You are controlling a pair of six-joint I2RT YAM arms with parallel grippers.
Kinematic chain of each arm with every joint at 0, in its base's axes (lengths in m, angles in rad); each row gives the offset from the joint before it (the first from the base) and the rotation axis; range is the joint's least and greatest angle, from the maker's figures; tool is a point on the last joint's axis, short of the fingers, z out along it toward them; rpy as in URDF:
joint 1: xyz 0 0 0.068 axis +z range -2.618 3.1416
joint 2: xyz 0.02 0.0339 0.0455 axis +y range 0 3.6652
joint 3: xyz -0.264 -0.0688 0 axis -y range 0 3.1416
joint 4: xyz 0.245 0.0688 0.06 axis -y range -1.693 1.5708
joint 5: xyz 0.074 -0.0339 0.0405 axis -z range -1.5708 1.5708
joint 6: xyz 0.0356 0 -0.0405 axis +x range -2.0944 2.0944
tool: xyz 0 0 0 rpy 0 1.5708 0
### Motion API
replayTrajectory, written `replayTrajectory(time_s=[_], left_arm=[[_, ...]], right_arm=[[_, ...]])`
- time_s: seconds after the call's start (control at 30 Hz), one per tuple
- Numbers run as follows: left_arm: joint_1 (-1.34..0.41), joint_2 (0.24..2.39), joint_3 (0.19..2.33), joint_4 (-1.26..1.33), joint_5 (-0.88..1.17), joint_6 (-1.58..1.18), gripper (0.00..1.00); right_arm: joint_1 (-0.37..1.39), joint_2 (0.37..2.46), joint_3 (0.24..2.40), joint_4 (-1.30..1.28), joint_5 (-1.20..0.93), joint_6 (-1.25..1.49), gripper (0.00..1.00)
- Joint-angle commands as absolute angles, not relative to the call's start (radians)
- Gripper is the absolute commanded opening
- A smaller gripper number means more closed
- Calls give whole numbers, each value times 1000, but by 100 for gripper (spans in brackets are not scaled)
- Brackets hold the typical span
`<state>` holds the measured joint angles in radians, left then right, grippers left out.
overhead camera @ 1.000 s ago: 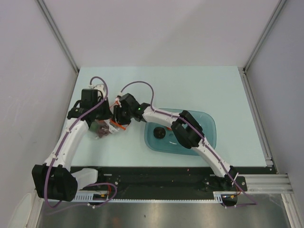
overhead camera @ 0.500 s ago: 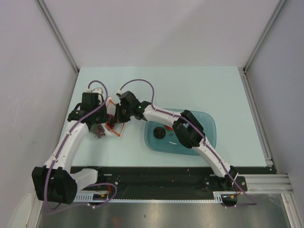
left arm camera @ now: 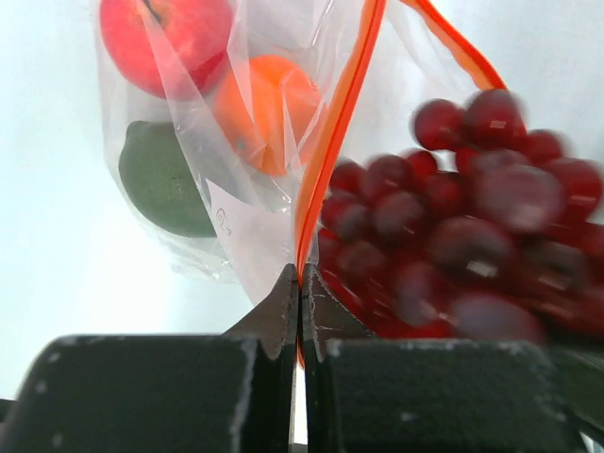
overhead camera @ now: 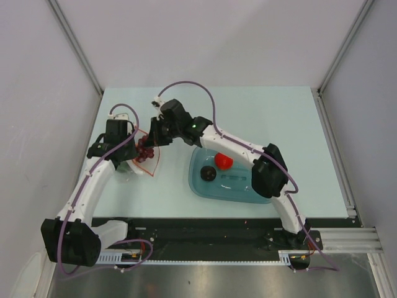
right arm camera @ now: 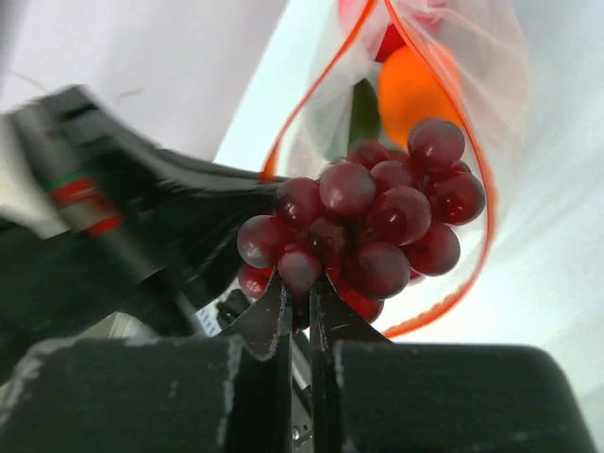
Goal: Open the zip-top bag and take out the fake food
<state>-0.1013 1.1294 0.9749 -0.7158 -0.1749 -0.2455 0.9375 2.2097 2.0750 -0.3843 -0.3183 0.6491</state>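
Note:
My right gripper will carry the grapes (right arm camera: 363, 226) right in the top view to the tub's bare bottom beside the red fruit, then lower and release them.
The clear zip-top bag (overhead camera: 144, 159) lies at the table's left with its orange-red mouth open. My left gripper (overhead camera: 131, 148) is shut on the bag's zip strip (left arm camera: 330, 151). A red fruit (left arm camera: 168, 40), an orange (left arm camera: 264, 109) and a green fruit (left arm camera: 165, 179) sit inside the bag. My right gripper (overhead camera: 151, 144) is shut on the dark-red grapes (right arm camera: 363, 226) and holds them just outside the bag's mouth (right arm camera: 415, 38). The grapes also show in the left wrist view (left arm camera: 453, 236). A red fruit (overhead camera: 223, 161) and a dark fruit (overhead camera: 208, 175) lie in the teal tub (overhead camera: 273, 162).
The teal translucent tub stands right of the bag, under my right arm. Grey walls with metal rails close in the table at left, back and right. The arm bases sit on a black strip at the near edge.
My right gripper has pulled back and up from the bag with the grapes in it. My right arm has swung away and uncovered the red fruit in the tub. The left gripper keeps hold of the bag's strip.

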Motion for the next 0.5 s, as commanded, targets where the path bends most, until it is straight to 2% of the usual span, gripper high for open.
replayTrajectory(time_s=[0.0, 0.2, 0.33, 0.47], left_arm=[[-86, 1114, 993, -719, -218, -259, 0], [-71, 1085, 971, -722, -232, -249, 0], [-66, 1078, 965, -715, -219, -245, 0], [-66, 1081, 957, -695, -170, -250, 0]], right_arm=[[927, 2099, 2079, -406, -305, 626, 0], [908, 1974, 2046, -483, -215, 607, 0], [855, 1830, 1921, -505, -184, 609, 0], [773, 1652, 1676, -538, -186, 627, 0]])
